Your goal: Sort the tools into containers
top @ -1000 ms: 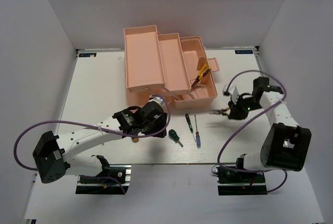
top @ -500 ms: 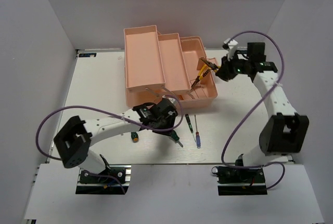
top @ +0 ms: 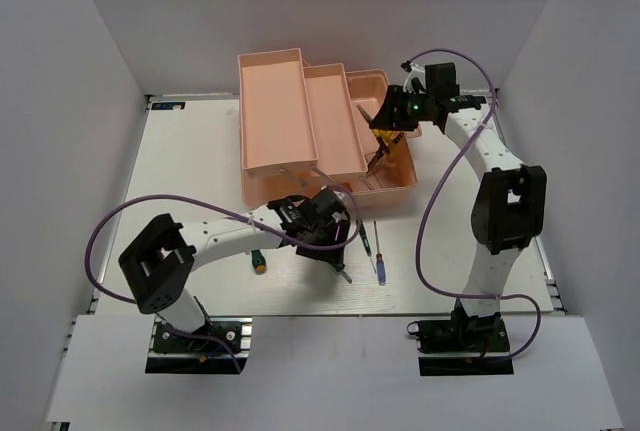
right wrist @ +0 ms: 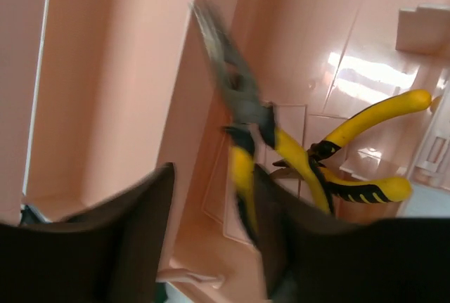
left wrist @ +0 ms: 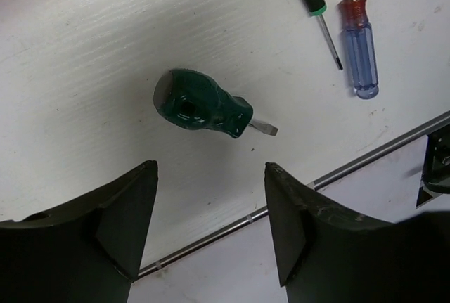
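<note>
The stubby screwdriver below lies at a slant across the left wrist view, so next I will turn my left gripper and move it down to the screwdriver's thick dark-green handle.
My left gripper (left wrist: 211, 169) is open and hovers just above a stubby dark-green screwdriver (left wrist: 204, 102) lying on the white table; from the top view the left gripper (top: 335, 243) hides most of it. An orange-tipped stubby screwdriver (top: 258, 263) lies to its left. A thin dark-green screwdriver (top: 364, 234) and a blue-handled one (top: 379, 269) lie to the right. My right gripper (right wrist: 211, 176) stands open over the pink toolbox's bottom compartment (top: 400, 176). A blurred pair of yellow-handled pliers (right wrist: 242, 113) lies against its right finger, and a second pair (right wrist: 365, 148) lies in the box.
The toolbox's fold-out trays (top: 275, 101) stand open to the left of the bottom compartment. A metal strip (left wrist: 337, 176) marks the table's near edge, close to the left gripper. White walls enclose the table on three sides.
My left gripper left the orange-tipped screwdriver on the table and moved right, over the stubby green one. My right arm carried pliers from the table to the toolbox and its jaws now stand apart.
</note>
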You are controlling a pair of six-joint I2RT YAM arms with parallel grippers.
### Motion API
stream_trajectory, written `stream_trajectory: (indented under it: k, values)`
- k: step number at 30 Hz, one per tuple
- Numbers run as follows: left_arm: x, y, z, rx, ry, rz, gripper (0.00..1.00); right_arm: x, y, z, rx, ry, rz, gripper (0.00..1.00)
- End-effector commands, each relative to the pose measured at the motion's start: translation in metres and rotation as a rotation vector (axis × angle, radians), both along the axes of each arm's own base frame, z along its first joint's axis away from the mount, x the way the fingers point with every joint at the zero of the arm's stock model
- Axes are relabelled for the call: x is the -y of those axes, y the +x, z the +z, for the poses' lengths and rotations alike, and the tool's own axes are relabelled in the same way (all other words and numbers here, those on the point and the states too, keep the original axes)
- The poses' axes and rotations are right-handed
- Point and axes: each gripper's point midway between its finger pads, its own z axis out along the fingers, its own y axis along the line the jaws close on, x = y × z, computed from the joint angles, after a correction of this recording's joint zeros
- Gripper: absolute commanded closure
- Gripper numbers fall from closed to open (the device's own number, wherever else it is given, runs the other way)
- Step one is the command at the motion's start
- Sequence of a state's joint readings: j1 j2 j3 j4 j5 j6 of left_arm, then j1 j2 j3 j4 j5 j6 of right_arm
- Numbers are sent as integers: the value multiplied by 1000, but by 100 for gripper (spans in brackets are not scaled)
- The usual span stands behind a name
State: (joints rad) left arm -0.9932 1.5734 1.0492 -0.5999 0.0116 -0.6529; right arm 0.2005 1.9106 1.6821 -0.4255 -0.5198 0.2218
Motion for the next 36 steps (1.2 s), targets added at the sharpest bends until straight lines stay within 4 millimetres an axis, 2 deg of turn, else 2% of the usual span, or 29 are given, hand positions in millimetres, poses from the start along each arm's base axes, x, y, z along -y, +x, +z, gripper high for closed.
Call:
stream_trajectory:
  k: [1,4,5,6,7,8,10,11,13,14,18,19,21,22,25,26,30,31,32,33,34,35,36]
  values:
    - [13,1,3,-24,-8,-11,28,-1,1,18,17,63,-2,42]
    - [15,4,-8,-49,42,3,28,0,-6,32,47,79,22,36]
    - [12,2,-12,-75,71,17,29,-1,-11,33,41,91,41,36]
    - [15,8,-11,-63,81,40,29,3,-17,40,61,94,47,34]
    - [13,9,-21,-80,116,65,30,4,-21,43,67,102,60,34]
    - [13,11,-21,-84,137,79,30,8,-30,44,76,106,65,34]
    - [8,13,-28,-86,174,111,30,12,-38,44,73,115,76,34]
    - [11,14,-28,-88,171,119,30,13,-48,36,52,120,83,34]
    - [7,14,-39,-104,206,144,30,21,-54,39,68,124,82,34]
    - [6,14,-42,-105,215,160,30,23,-63,31,46,129,86,33]
    - [1,15,-58,-115,262,185,30,30,-77,20,19,140,86,33]
    - [-1,14,-65,-124,280,185,31,32,-78,23,21,144,82,33]
    - [5,17,-61,-120,272,185,37,34,-83,17,1,154,82,33]
    - [3,18,-66,-118,287,188,40,36,-84,19,3,159,78,33]
    - [1,17,-64,-117,285,188,60,38,-92,18,1,169,91,33]
    - [1,18,-61,-110,279,180,69,39,-95,17,3,164,99,33]
    - [14,12,-39,-80,208,81,84,42,-106,18,32,153,148,40]
    - [31,5,-21,-51,129,-17,87,44,-108,20,58,154,179,56]
    - [40,3,-8,-25,79,-67,88,45,-118,16,35,135,204,71]
    - [45,2,3,-2,31,-116,90,47,-120,16,57,116,231,91]
    - [56,-2,18,43,-37,-196,90,53,-123,16,80,71,254,100]
    - [61,-1,49,104,-114,-222,91,58,-129,11,82,27,275,100]
    - [64,2,65,142,-151,-237,93,62,-130,9,124,-10,311,100]
